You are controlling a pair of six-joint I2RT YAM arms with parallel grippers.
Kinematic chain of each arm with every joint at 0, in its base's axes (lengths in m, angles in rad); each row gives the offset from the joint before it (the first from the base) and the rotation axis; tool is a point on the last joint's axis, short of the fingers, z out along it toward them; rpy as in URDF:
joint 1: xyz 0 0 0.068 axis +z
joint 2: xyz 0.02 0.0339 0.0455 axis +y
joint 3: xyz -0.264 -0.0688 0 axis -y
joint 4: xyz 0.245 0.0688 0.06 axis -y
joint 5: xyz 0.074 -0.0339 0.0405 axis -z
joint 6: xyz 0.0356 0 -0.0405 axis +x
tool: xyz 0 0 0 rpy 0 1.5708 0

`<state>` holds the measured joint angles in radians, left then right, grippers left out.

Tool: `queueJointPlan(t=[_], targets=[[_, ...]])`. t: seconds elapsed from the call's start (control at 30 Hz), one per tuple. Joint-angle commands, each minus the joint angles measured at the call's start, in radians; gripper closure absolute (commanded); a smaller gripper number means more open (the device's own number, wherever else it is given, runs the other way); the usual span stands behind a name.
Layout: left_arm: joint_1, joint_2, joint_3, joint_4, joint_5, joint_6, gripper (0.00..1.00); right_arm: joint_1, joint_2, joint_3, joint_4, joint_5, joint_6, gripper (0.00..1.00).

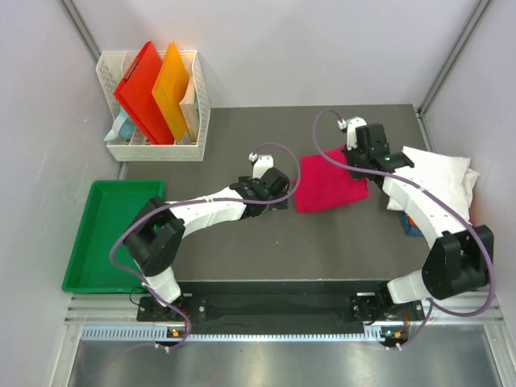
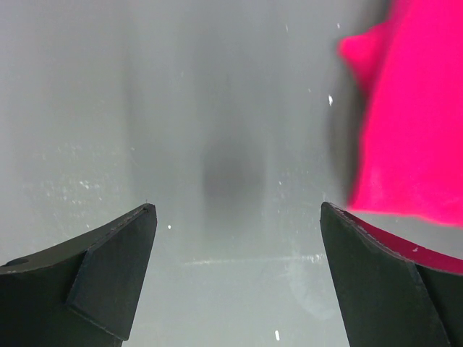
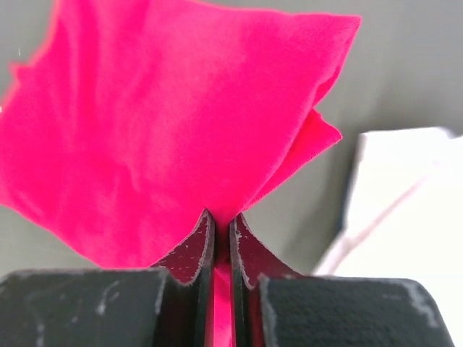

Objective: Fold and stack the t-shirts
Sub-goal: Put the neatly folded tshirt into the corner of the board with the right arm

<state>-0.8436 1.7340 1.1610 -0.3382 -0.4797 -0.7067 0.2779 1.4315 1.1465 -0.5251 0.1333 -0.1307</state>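
Note:
My right gripper will next carry the pink t-shirt to the right in the top view and release it onto the white folded t-shirt [image 1: 439, 173] [image 3: 406, 220], since the pink one is already folded and needs stacking.
The magenta-pink t-shirt [image 1: 326, 184] lies folded into a rough square on the dark table, right of centre. My right gripper [image 1: 359, 164] is shut on its far right edge; in the right wrist view the cloth [image 3: 166, 123] is pinched between the closed fingers [image 3: 223, 220]. My left gripper [image 1: 284, 196] is open and empty just left of the shirt's near left edge. In the left wrist view its gripper [image 2: 237, 217] spans bare table, with the pink shirt [image 2: 416, 123] at the right. A white folded t-shirt [image 1: 439, 173] lies at the right table edge, and also shows in the right wrist view [image 3: 409, 217].
A white basket [image 1: 200, 121] at the back left holds stiff red [image 1: 141, 89] and orange [image 1: 173, 89] folders. A green tray [image 1: 89, 242] sits off the table's left edge. A bit of blue and orange cloth [image 1: 411, 227] peeks out beneath the white shirt.

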Motion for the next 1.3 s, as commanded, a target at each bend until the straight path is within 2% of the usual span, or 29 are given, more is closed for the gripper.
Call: queueJointPlan(t=[0.0,0.13,0.5,1.03,1.27], targets=[[-0.028,-0.034,-0.006,0.011,-0.017,-0.025,0.01,-0.028,-0.095,0.114,-0.036,0.074,-0.079,1.0],[-0.043,-0.011,-0.003,0.016,-0.017,-0.031,0.01,-0.049,-0.118,0.134,-0.073,0.078,-0.095,1.0],[-0.06,0.015,-0.004,0.03,-0.008,-0.045,0.01,-0.207,-0.181,0.237,-0.182,0.026,-0.168,1.0],[-0.086,0.039,-0.033,0.068,0.004,-0.076,0.01,-0.358,-0.184,0.377,-0.285,0.002,-0.245,1.0],[-0.086,0.052,-0.031,0.07,0.015,-0.076,0.01,-0.48,-0.194,0.401,-0.308,-0.034,-0.297,1.0]])
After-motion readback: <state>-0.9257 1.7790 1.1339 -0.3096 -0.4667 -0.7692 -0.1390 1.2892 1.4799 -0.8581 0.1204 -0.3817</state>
